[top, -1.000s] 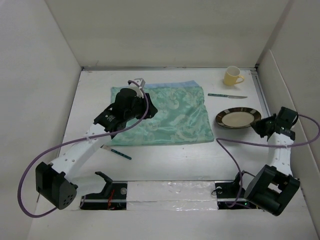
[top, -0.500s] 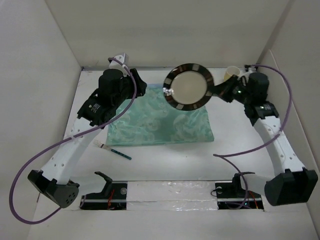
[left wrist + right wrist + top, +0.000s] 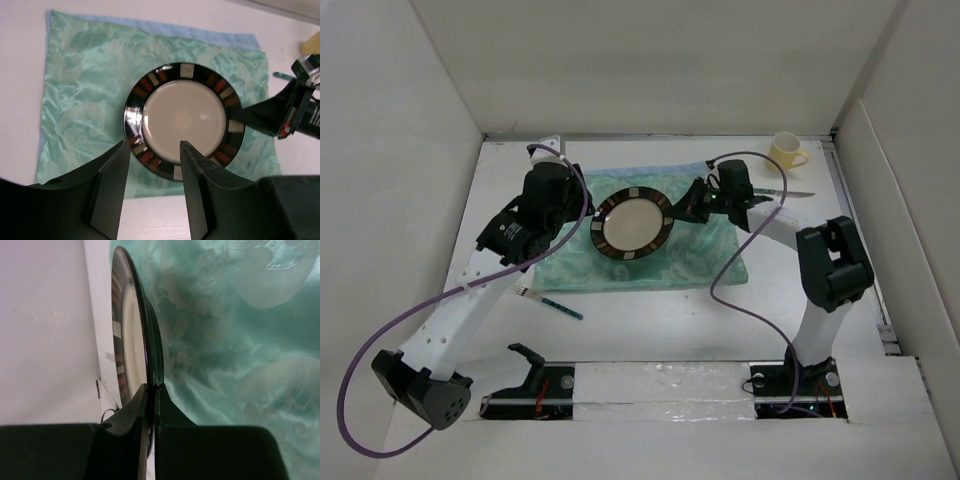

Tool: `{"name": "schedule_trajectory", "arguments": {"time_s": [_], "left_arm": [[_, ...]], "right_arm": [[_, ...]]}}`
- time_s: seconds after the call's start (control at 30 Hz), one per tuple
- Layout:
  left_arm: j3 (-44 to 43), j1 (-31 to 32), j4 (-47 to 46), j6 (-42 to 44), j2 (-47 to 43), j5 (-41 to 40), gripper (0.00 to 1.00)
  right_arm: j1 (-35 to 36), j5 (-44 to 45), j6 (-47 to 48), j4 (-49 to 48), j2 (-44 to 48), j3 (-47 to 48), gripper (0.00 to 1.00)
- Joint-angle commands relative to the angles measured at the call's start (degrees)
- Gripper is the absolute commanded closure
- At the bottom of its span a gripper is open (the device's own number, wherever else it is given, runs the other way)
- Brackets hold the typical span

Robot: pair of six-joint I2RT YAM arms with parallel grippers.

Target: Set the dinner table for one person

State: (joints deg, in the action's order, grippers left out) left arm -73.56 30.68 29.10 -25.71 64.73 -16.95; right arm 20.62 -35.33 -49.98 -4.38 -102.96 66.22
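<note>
The plate [image 3: 632, 224] is still hanging over the mint-green placemat [image 3: 700, 255] and the cloth is below, so next I need to lower the plate's rim, held in my right gripper, onto it and let go.
A round plate [image 3: 632, 224] with a cream middle and a dark striped rim hangs tilted over the mint-green placemat [image 3: 700, 255] on the white dinner table [image 3: 650, 325]. My right gripper [image 3: 684, 209] is shut on the plate's right rim. The right wrist view shows the plate [image 3: 131, 340] edge-on, pinched between the right gripper's [image 3: 152, 386] fingers. My left gripper [image 3: 582, 212] hovers open and empty by the plate's left side. In the left wrist view the left gripper [image 3: 152, 147] frames the near rim of the plate [image 3: 184, 120] from above.
A yellow mug [image 3: 786, 150] stands at the back right. A teal-handled knife [image 3: 790, 193] lies beside it, partly behind the right arm. Left of the placemat's front edge lies a teal-handled fork [image 3: 552, 303]. White walls enclose the table.
The right arm took the plate from the table's right side, lifted it and carried it left over the placemat. The left gripper rose off the placemat and opened wider.
</note>
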Motion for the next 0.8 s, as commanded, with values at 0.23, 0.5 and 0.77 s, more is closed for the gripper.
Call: {"name": "schedule_trajectory", "arguments": {"time_s": [0.23,0.5,0.77], "left_arm": [[5.79,0.00,-0.01,-3.29,-4.53,-2.21,0.58],[8.26,0.00,-2.12,-3.82,-3.21,-0.98,0.58],[7.29,0.00,-3.44,-2.50,-1.54,-1.16,0.59]], "right_arm": [[1.26,-4.66,-6.27,-17.41,-8.30,6.92,1.00],[1.26,-2.38,-4.52,-16.03,-11.83,3.92,1.00],[1.26,2.46,4.33,-3.37,-10.69,4.97,0.50]]}}
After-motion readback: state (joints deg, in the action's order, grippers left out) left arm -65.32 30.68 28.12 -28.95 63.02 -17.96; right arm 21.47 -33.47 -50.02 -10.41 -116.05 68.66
